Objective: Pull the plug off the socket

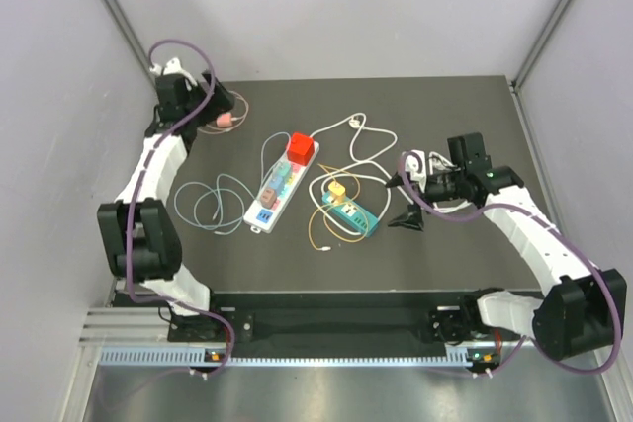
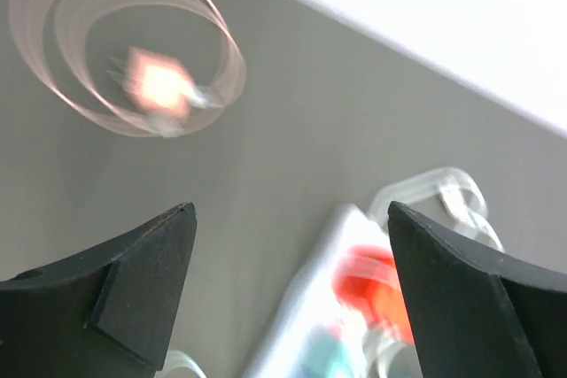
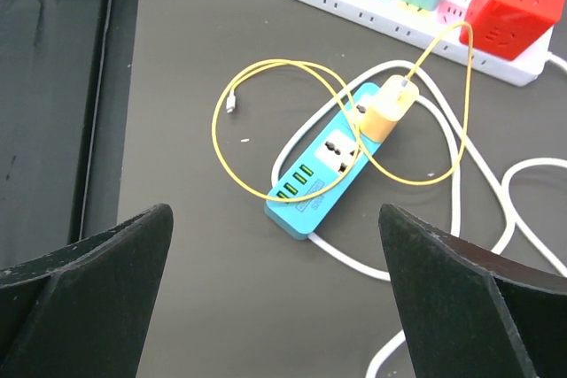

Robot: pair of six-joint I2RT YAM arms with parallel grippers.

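My right gripper first moves toward the blue power strip and turns, because the blue power strip lies slanted to my fingers. Then it can get down onto the yellow plug point(image 1: 337, 190) point(image 3: 388, 108).
A white power strip point(image 1: 275, 188) lies mid-table with a red cube adapter point(image 1: 301, 148) and several small plugs in it. A blue power strip point(image 1: 353, 213) carries a yellow plug point(image 1: 336, 190) with a yellow cable. In the right wrist view the blue strip point(image 3: 328, 174) and yellow plug point(image 3: 388, 111) lie ahead of my open, empty right gripper point(image 3: 275, 219). My left gripper point(image 2: 291, 219) is open and empty at the back left. A loose pink plug point(image 2: 159, 84) with coiled cable lies beyond it. The white strip point(image 2: 310, 325) and red cube point(image 2: 376, 285) show blurred.
A pale blue cable coil point(image 1: 211, 205) lies left of the white strip. White cable loops point(image 1: 368, 140) and a white plug point(image 1: 417, 160) lie at the back right, near my right gripper point(image 1: 401, 200). Grey walls enclose the table on three sides.
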